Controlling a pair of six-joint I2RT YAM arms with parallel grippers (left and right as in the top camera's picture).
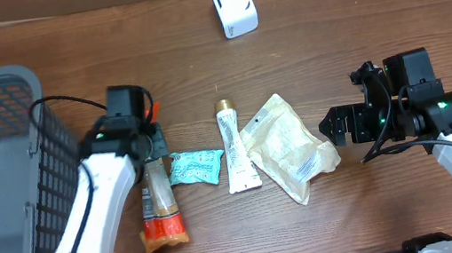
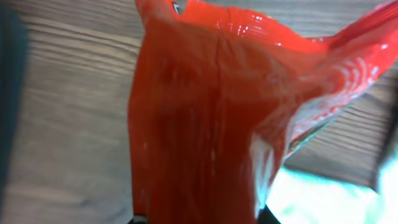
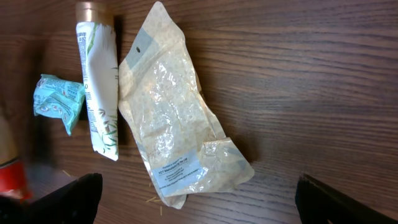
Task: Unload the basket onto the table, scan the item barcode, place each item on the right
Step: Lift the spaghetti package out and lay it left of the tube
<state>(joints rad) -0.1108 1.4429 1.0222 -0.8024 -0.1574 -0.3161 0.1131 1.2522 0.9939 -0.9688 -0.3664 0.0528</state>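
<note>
Next, my left gripper will lower to its right in the overhead view, onto bare wood (image 1: 181,126) (image 2: 342,146) beside the teal packet, and release the red packet.
My left gripper (image 1: 149,142) is shut on the upper end of a clear spaghetti packet (image 1: 161,215) with red ends that lies left of centre on the table. In the left wrist view the packet's glossy red film (image 2: 199,124) fills the frame between my left gripper's (image 2: 202,218) jaws. The white barcode scanner (image 1: 234,6) stands at the back of the table, well away from both arms. My right gripper (image 1: 334,126) hangs open just right of a clear pouch (image 1: 287,146), and in the right wrist view the open right gripper (image 3: 199,208) frames the pouch (image 3: 171,118) with nothing between its jaws.
A teal packet (image 1: 194,167) and a white tube with a gold cap (image 1: 234,148) lie between the red packet and the pouch. A dark mesh basket (image 1: 0,178) stands at the left edge. Both show in the right wrist view, the tube (image 3: 99,87) beside the teal packet (image 3: 59,102).
</note>
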